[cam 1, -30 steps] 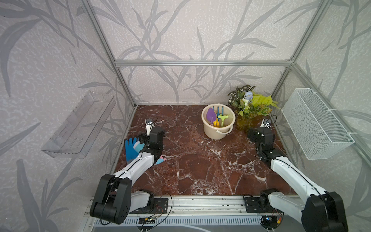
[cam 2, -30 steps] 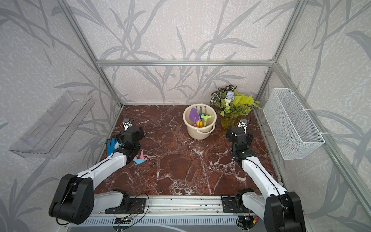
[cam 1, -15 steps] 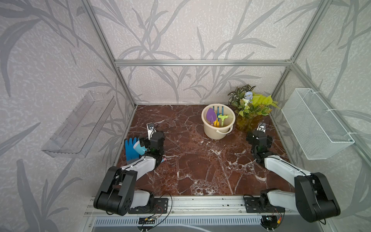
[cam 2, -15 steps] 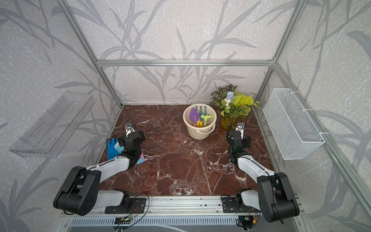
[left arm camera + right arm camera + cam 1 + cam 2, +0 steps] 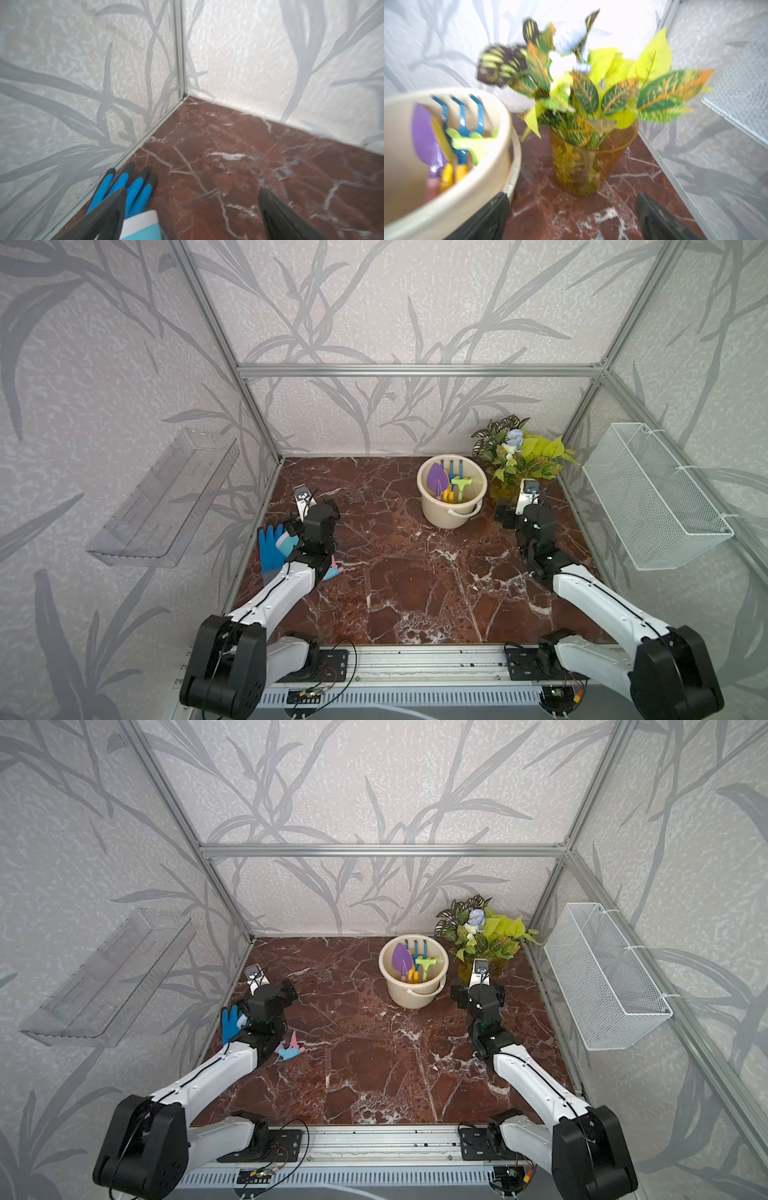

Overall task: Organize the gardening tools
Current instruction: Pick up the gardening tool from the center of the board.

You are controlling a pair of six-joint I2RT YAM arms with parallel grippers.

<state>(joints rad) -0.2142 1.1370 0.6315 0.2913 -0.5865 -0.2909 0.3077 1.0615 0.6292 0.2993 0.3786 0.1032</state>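
Observation:
My left gripper needs to draw back and down, tipping its fingers toward the floor to close on the bottle's nozzle end (image 5: 287, 1049), which lies below and back of it.
A cream bucket (image 5: 451, 514) stands at the back, right of the middle. In it stand the purple trowel (image 5: 437, 477), blue fork (image 5: 451, 466), green rake (image 5: 461, 484) and yellow shovel (image 5: 445, 495); they also show, blurred, in the right wrist view beside the potted plant (image 5: 462, 118). The light-blue spray bottle (image 5: 286, 546) lies on the floor by the left wall, its nozzle (image 5: 289, 1050) toward the front. My left gripper (image 5: 311, 515) hovers open over the bottle (image 5: 143, 228), whose white-banded end lies by one finger. My right gripper (image 5: 521, 510) is open and empty beside the bucket.
A blue glove (image 5: 267, 549) lies flat against the left wall next to the bottle. A plant in an amber pot (image 5: 519, 456) fills the back right corner. A white wire basket (image 5: 652, 497) hangs on the right wall and a clear shelf (image 5: 166, 497) on the left wall.
Half a second ago both arms were folded lower and nearer the front. They are now raised again, roughly where they were a second ago. Both grippers stayed open.

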